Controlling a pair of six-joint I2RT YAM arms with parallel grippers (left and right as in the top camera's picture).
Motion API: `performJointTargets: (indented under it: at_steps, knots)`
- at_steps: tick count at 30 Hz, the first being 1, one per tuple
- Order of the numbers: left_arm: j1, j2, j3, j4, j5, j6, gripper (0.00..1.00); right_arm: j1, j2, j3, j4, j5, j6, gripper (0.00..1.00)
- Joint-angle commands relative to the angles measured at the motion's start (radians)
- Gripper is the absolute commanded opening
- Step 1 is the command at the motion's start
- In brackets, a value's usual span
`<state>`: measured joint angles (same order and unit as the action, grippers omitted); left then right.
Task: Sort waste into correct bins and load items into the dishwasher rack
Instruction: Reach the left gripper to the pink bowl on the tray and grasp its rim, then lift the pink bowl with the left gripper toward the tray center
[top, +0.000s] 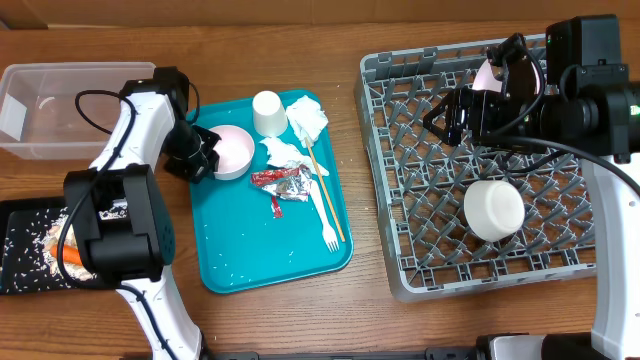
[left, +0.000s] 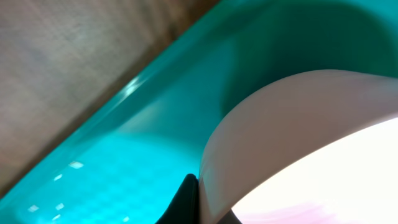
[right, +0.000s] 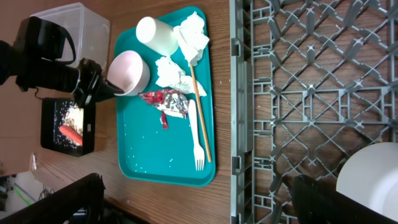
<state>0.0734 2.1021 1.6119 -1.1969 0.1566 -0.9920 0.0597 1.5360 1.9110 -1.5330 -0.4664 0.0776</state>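
My right gripper moves from the rack to the rim's opposite side next, since my left gripper holds one side of the small pink bowl.
A small pink bowl stands on the teal tray, and my left gripper is shut on its left rim. In the left wrist view a dark finger presses against the bowl's wall. My right gripper hangs open and empty over the grey dishwasher rack, where a white bowl lies upside down. On the tray lie a white cup, napkins, a red foil wrapper, a fork and chopsticks.
The clear tub stands at the far left. In front of it is the black tray, which holds rice and a carrot, partly under my left arm. Loose rice grains dot the teal tray. A pale dish shows under my right arm.
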Motion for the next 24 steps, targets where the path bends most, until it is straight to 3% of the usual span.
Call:
performJointTargets:
  at_steps: [1, 15, 24]
  knots:
    - [0.0, -0.084, 0.043, -0.027, -0.037, 0.028, 0.04, 0.003, -0.006, 0.019, 0.006, 0.003, -0.006, 1.0]
    - [-0.037, -0.404, 0.055, -0.266, -0.029, 0.14, 0.04, 0.003, -0.006, 0.019, 0.006, 0.003, -0.006, 1.0]
    - [-0.249, -0.489, 0.054, -0.277, 0.013, 0.23, 0.04, 0.003, -0.006, 0.019, 0.006, 0.003, -0.006, 1.0]
